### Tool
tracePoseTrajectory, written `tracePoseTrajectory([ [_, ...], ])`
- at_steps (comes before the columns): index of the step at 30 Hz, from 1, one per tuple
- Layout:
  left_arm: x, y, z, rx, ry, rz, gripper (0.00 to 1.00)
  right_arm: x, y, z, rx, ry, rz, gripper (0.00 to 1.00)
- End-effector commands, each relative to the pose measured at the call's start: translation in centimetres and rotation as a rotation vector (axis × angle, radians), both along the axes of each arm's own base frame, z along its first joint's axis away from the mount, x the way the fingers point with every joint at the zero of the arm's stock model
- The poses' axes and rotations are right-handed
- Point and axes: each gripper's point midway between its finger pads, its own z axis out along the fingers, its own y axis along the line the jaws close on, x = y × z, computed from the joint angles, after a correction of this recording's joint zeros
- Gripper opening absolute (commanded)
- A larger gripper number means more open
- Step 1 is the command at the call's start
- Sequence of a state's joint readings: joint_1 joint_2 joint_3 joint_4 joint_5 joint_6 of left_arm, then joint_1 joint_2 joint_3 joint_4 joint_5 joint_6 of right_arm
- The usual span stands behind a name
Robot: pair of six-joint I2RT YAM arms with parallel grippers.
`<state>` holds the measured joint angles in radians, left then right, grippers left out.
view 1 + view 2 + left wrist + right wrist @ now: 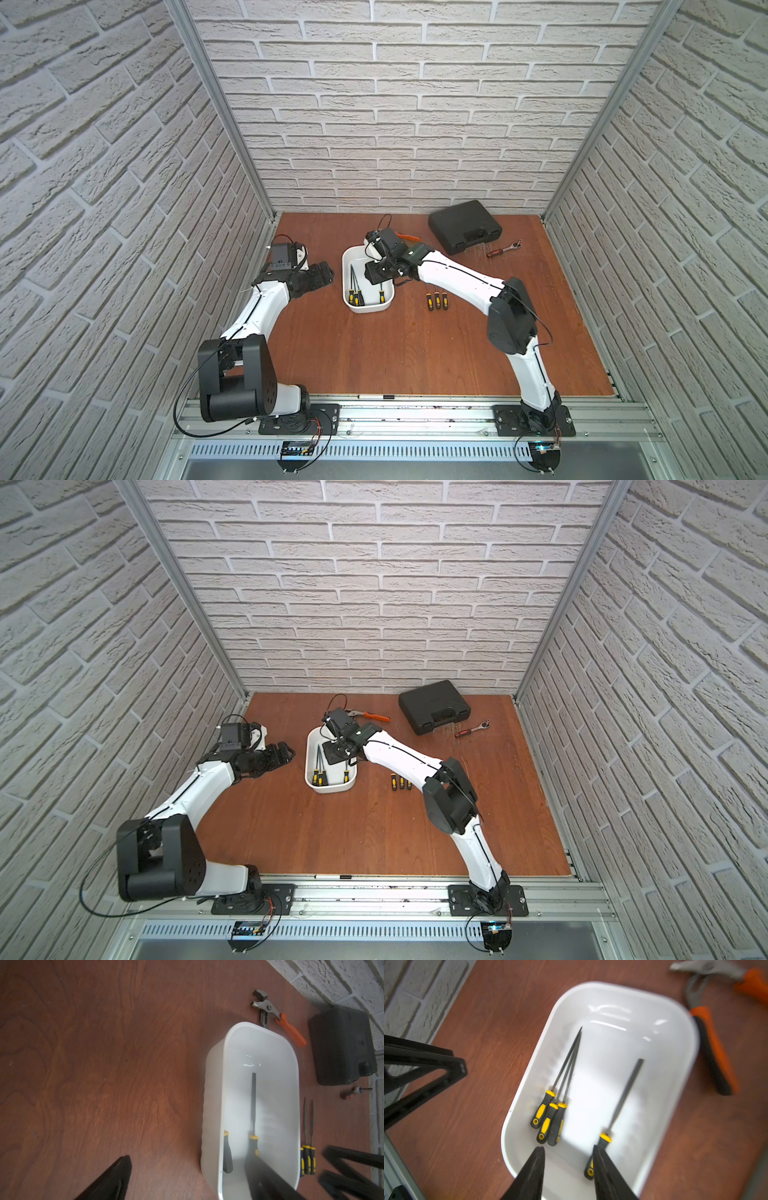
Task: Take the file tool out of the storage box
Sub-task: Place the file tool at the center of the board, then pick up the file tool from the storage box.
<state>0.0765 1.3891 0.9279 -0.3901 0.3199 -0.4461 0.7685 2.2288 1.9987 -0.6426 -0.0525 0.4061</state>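
My right gripper lowers into the box next and closes on the bunched file's handle nearest the single file (360, 298) (556, 1125), because the box's bare bottom beside it leaves a finger room.
The white storage box (348, 266) (311, 750) stands mid-table in both top views. Inside lie several black-and-yellow file tools: three bunched together (556, 1109) (355, 291) and a single flat one (623, 1097) (380, 293) apart from them. My right gripper (568, 1147) (379, 272) hangs over the box, open, with nothing between its fingers; one finger (604, 1167) overlaps the single file's handle in the right wrist view. My left gripper (189, 1157) (322, 276) is wide open and empty, left of the box (212, 1105).
Three more files (436, 300) (307, 1159) lie on the table right of the box. Orange-handled pliers (372, 716) (716, 1053) lie behind it. A black case (465, 226) and a ratchet wrench (503, 248) sit at the back right. Brick walls enclose the table.
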Motion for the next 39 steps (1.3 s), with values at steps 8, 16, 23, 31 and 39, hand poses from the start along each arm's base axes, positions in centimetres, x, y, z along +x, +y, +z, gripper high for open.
tracePoseTrajectory([
  [8,-0.1,-0.1,0.8,0.001,-0.035,-0.006,0.91,-1.6,2.8,-5.3,-0.037,0.184,0.042,0.45],
  [16,-0.1,-0.2,0.5,-0.002,-0.028,-0.012,0.91,-1.7,3.3,-6.9,-0.046,0.2,0.049,0.45],
  [23,-0.3,-0.1,0.6,0.007,-0.031,-0.013,0.91,-1.5,3.9,-8.2,-0.065,0.209,0.055,0.44],
  [31,-0.4,0.1,0.9,0.016,-0.034,-0.015,0.91,-1.5,3.5,-9.4,-0.094,0.217,0.042,0.37],
  [39,-0.4,0.2,1.0,0.017,-0.035,-0.015,0.91,-1.1,2.4,-9.6,-0.134,0.203,0.016,0.22],
])
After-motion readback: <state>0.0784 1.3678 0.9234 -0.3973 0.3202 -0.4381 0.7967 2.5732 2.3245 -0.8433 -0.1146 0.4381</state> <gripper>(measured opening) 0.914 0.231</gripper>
